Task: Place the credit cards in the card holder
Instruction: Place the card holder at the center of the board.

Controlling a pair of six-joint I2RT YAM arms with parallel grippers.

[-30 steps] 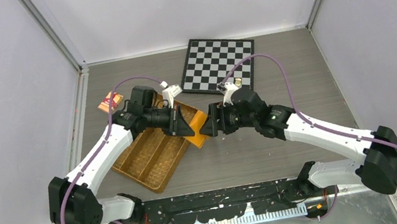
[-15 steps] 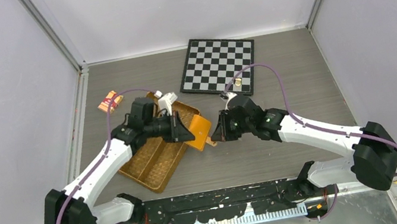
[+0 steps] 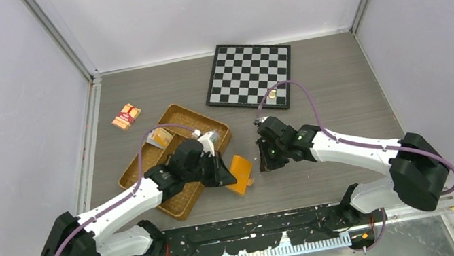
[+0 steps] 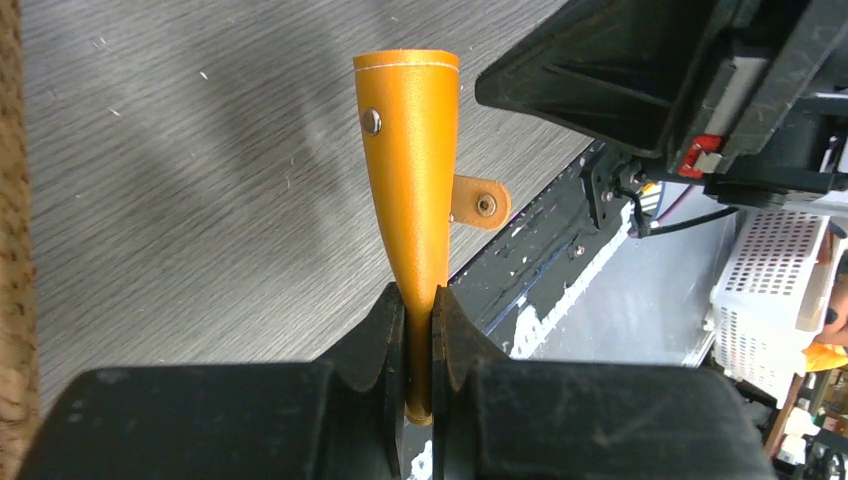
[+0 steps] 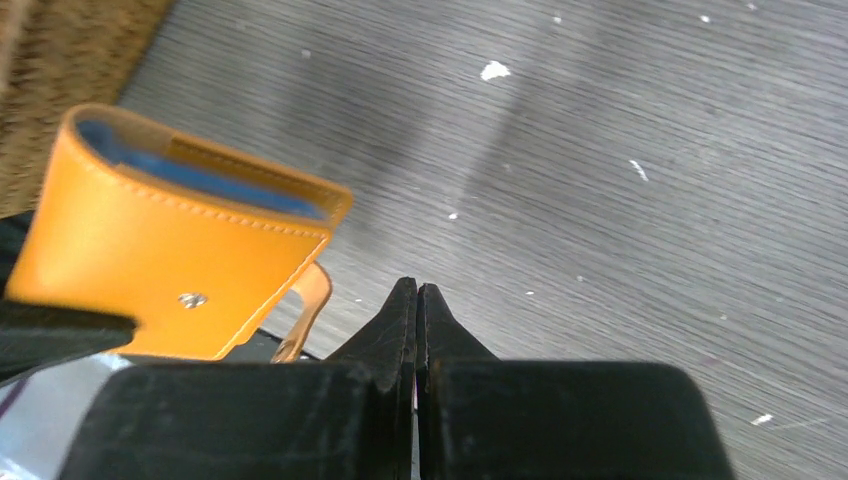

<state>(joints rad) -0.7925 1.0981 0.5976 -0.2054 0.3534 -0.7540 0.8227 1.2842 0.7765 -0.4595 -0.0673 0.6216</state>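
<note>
I will lower the card holder (image 3: pixel 240 174) onto the table beside the woven tray with my left gripper next, because a blue card (image 5: pixel 200 175) is already in the orange card holder's pocket.
My left gripper (image 3: pixel 226 172) is shut on the orange card holder (image 3: pixel 240 174), pinching its lower edge and holding it above the table beside the woven tray. In the left wrist view the card holder (image 4: pixel 410 170) stands edge-on from the left gripper (image 4: pixel 420 330), its snap tab (image 4: pixel 482 203) sticking out to the right. A light blue credit card (image 5: pixel 200 175) shows inside the pocket of the card holder (image 5: pixel 170 260). My right gripper (image 5: pixel 417 300) is shut with nothing in it, a little to the right of the holder, as the right gripper (image 3: pixel 262 161) in the top view also shows.
The brown woven tray (image 3: pixel 150 181) lies left of the holder, with a pale flat card-like thing (image 3: pixel 160 137) in its far compartment. A red-and-tan packet (image 3: pixel 127 116) lies further left. The chessboard (image 3: pixel 248 73) sits at the back with a small object (image 3: pixel 272 94) on its near edge.
The right gripper has shut and drawn back from the holder toward the near edge. The left arm has carried the holder nearer and rightward, uncovering the tray's far end.
</note>
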